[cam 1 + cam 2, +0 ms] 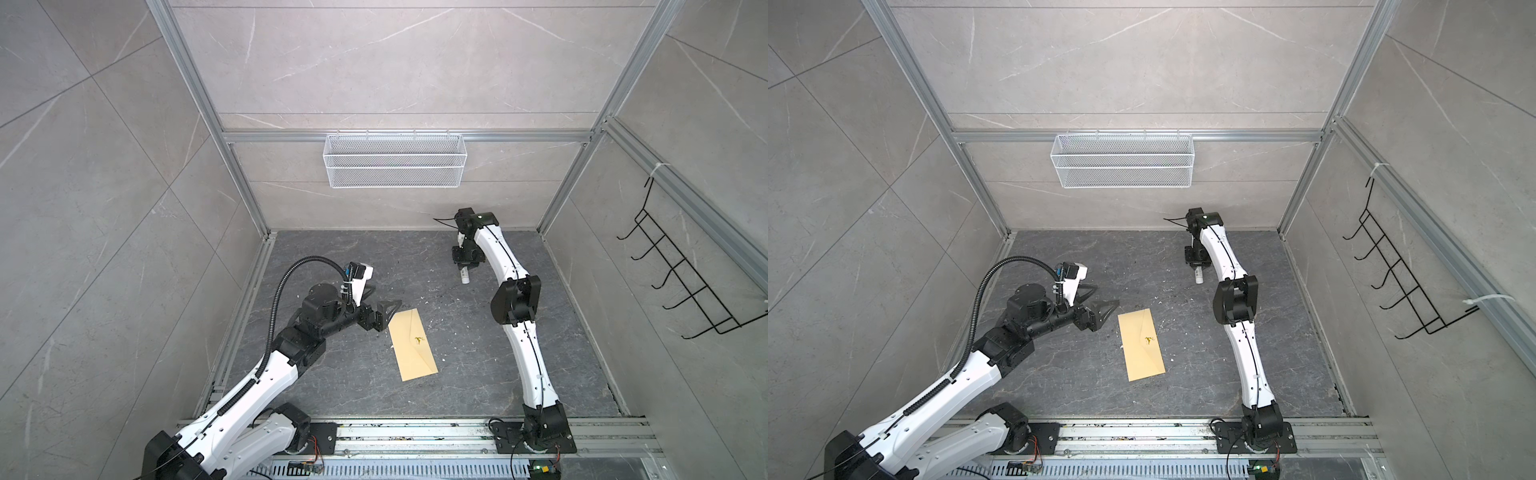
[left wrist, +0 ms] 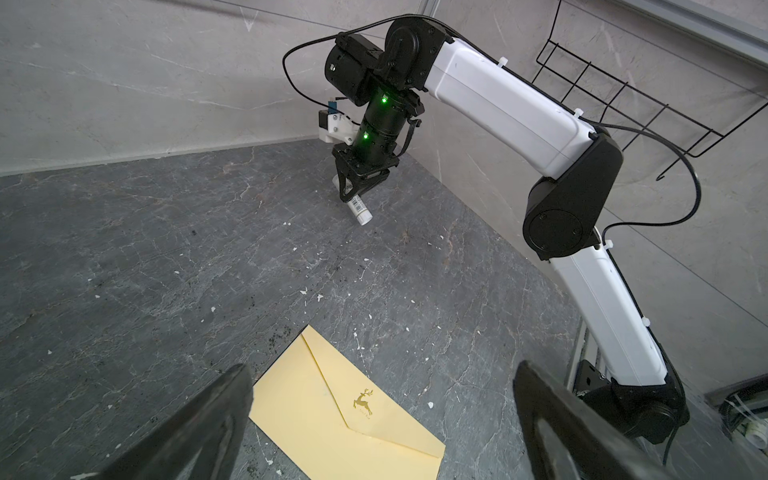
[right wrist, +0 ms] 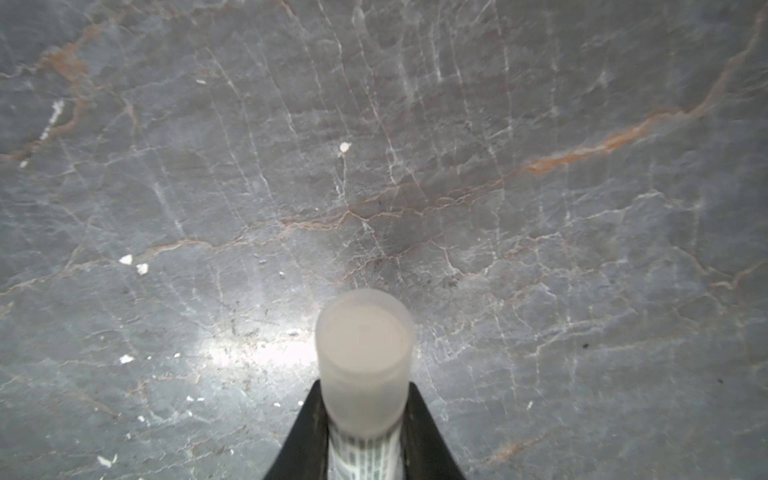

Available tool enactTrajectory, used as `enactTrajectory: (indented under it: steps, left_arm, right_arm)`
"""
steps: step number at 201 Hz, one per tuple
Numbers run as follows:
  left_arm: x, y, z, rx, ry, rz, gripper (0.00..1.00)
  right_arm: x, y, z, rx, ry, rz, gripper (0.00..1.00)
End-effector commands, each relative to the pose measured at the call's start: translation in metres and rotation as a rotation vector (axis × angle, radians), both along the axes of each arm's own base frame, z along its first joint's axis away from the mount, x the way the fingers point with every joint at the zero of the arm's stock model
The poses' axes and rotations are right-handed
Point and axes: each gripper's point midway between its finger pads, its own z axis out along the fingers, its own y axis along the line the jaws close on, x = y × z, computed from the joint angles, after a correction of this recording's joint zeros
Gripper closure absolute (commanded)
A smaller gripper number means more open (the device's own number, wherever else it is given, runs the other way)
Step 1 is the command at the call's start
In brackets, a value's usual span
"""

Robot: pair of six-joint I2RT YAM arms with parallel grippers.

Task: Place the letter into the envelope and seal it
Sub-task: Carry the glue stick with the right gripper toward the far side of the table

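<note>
The envelope's flap is folded down, so the robot's right gripper should next go down to the bare tabletop close below it and let go of the glue stick [image 1: 465, 277] there.
The tan envelope [image 1: 413, 345] [image 1: 1141, 345] lies flat in the middle of the dark table, its pointed flap folded down and a small gold deer print on the flap [image 2: 362, 402]. My left gripper [image 1: 388, 318] [image 1: 1106, 318] [image 2: 380, 374] hovers open just off the envelope's far left corner, with nothing between its fingers. My right gripper [image 1: 464, 270] [image 1: 1197, 270] [image 2: 353, 195] [image 3: 363, 386] is at the back of the table, shut on a small white glue stick [image 1: 465, 277] [image 2: 360, 210] [image 3: 363, 345] whose capped end points up toward the wrist camera.
A white wire basket [image 1: 394, 160] hangs on the back wall and a black wire rack [image 1: 681, 282] on the right wall. Small white scraps [image 2: 319, 297] dot the table. Aluminium rails [image 1: 415, 434] run along the front edge by the arm bases.
</note>
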Motion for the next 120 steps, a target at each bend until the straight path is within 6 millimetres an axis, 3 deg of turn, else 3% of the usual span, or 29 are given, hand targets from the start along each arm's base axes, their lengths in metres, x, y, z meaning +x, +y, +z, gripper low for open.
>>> enactTrajectory:
  steps: [1, 120]
  left_arm:
    - [0.0, -0.003, 0.007, -0.012, -0.024, -0.014, 0.0]
    - [0.002, -0.004, 0.003, -0.017, -0.009, -0.013, 0.0]
  right_arm:
    - [-0.006, -0.001, -0.022, 0.008, 0.056, -0.017, 0.84]
    - [-0.009, -0.004, -0.054, 0.036, 0.115, -0.042, 0.84]
